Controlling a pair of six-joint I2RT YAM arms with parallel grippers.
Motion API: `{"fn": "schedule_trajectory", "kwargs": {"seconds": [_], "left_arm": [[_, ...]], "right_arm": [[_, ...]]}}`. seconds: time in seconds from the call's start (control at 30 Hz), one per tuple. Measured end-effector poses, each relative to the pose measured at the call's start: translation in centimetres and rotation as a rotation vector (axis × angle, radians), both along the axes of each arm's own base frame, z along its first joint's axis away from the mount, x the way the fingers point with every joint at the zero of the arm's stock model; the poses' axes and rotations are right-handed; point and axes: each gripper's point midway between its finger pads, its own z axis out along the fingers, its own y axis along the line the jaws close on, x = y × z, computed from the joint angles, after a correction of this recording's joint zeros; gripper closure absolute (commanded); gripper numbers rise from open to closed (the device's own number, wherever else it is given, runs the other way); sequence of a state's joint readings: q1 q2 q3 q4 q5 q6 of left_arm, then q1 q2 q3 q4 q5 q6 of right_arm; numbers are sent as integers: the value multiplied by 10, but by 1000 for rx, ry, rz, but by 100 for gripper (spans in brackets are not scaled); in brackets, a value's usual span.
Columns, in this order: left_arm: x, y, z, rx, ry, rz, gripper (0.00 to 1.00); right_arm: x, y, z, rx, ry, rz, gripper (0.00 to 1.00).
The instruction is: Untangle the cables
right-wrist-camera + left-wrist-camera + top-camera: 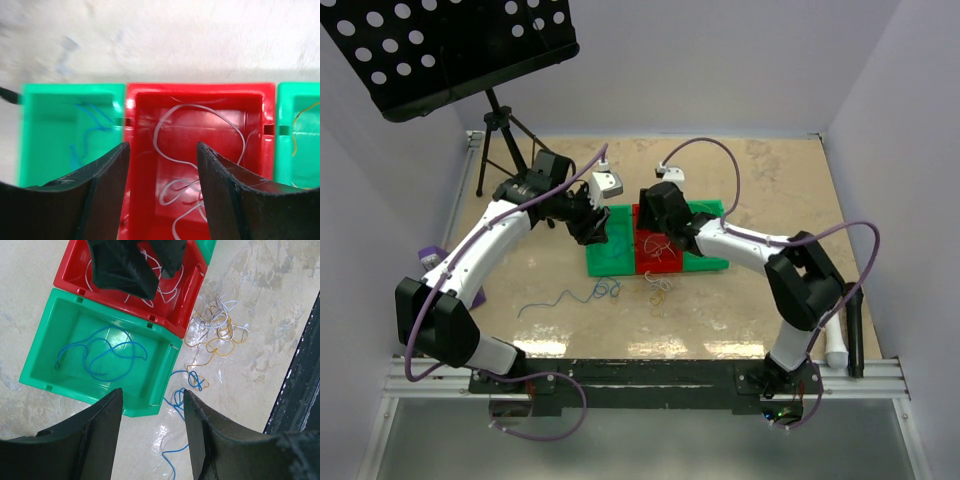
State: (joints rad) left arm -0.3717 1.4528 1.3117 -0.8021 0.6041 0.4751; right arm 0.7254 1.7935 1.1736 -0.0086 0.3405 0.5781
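Note:
I need to move my right gripper back from over the red bin next, and down to the yellow and white tangle.
Three bins stand in a row: a green bin, a red bin and a second green bin. My left gripper hovers open and empty over the near green bin, which holds a blue cable. My right gripper hovers open and empty over the red bin, which holds a white cable. A loose blue cable and a yellow and white tangle lie on the table in front of the bins. A yellow cable lies in the far green bin.
A black music stand on a tripod stands at the back left. A purple object lies at the left edge. A white and a black tool lie at the right edge. The black mounting rail runs along the front.

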Motion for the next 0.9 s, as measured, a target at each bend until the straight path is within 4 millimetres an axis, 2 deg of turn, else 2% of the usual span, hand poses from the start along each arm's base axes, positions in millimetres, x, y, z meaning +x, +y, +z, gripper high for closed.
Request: {"fn": "schedule_trajectory", "kwargs": {"seconds": [0.2,0.33,0.4,0.47,0.53,0.6,0.67,0.77,0.8,0.9], "left_arm": [[0,0,0,-3,2,0,43],[-1,-1,1,-10,3,-5,43],[0,0,1,-8,-2,-11,43],[-1,0,-1,-5,-6,-21,44],[-4,1,-7,5,0,-31,44],[-7,3,-15,16,20,-37,44],[-10,4,-22,25,35,-42,44],[-13,6,-29,35,50,-49,44],[-14,6,-29,35,50,-49,44],[-14,6,-30,37,50,-52,44]], "right_arm": [[-4,-4,75,89,-111,4,49],[-10,-8,103,113,-153,14,46],[-20,-12,111,122,-166,32,44],[-39,-17,113,125,-170,59,43],[-64,-15,108,123,-162,99,44],[-93,-6,95,122,-131,151,45],[-129,4,67,117,-67,207,45],[-170,0,24,84,38,246,44],[-179,-7,11,72,69,243,44],[-191,-23,-8,51,118,215,43]]}}
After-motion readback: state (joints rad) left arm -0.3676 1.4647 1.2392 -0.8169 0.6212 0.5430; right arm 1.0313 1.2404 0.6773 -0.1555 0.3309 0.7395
